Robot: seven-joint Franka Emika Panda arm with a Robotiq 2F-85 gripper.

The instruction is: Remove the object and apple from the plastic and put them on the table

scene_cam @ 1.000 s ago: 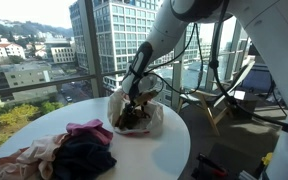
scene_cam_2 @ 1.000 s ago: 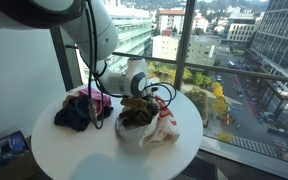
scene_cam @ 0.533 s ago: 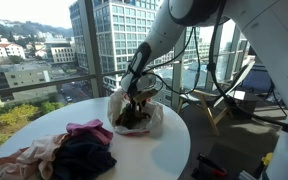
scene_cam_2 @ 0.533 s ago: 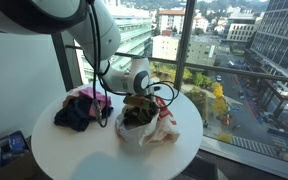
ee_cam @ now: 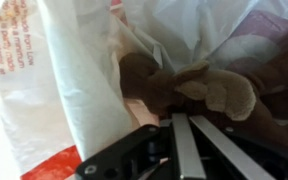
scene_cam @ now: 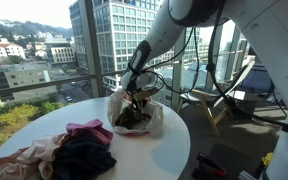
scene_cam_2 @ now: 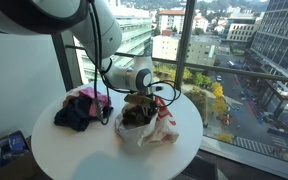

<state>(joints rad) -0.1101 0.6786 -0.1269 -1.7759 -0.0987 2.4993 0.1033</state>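
The tabletop by the pink clothes is bare, so next I should lift the plush up and out, carry it past the bag's rim and release it there.
A white plastic bag [scene_cam: 152, 122] [scene_cam_2: 162, 128] [ee_cam: 64, 70] with red print stands open on the round white table [scene_cam: 159, 155] [scene_cam_2: 74, 150]. A brown plush object [ee_cam: 219, 90] [scene_cam: 134, 118] [scene_cam_2: 134, 114] lies inside it. My gripper [ee_cam: 189, 118] [scene_cam: 139, 98] [scene_cam_2: 142, 97] reaches down into the bag's mouth. Its two fingers [ee_cam: 182, 150] stand close together, tips pressed into the plush's dark fur. The apple is hidden.
A heap of clothes [scene_cam: 74, 150] [scene_cam_2: 82, 108], pink, dark blue and beige, lies on the table beside the bag. Window glass [scene_cam_2: 214, 60] and a railing stand just behind the table. Black cables [scene_cam: 199, 60] hang from the arm.
The jaws have closed from wide open to shut inside the bag. The arm and the bag have barely shifted.
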